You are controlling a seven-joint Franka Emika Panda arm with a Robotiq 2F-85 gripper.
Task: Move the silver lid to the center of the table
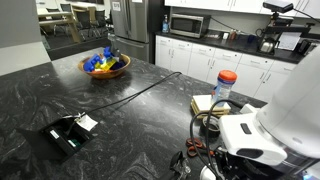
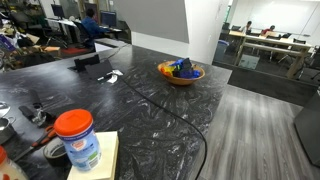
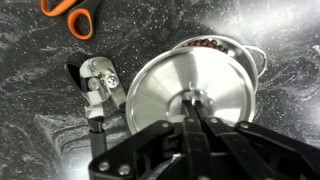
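Next, my gripper carries the lid across to the clear, empty black tabletop past the orange-handled scissors, lowers the lid there and releases the knob.
In the wrist view the silver lid (image 3: 165, 85), a round shiny metal disc with a small knob in the middle, fills the centre. My gripper (image 3: 192, 100) is shut on that knob, its black fingers pressed together over it. The lid lies over a silver pot (image 3: 222, 45), shifted to the lower left, so the pot's far rim and reddish contents show. The black marbled table (image 3: 40, 60) lies beneath. In the first exterior view the lid is hidden; only the white robot body (image 1: 270, 130) shows. In the second, part of the lid shows at the left edge.
Orange-handled scissors (image 3: 68, 12) and a black and silver tool (image 3: 98, 85) lie left of the lid. A jar with an orange cap (image 1: 227, 85) (image 2: 77, 138) stands on a yellow pad. A bowl of coloured items (image 1: 105, 65) (image 2: 181, 72), a black device (image 1: 68, 133) and a cable (image 1: 140, 92) lie on the table.
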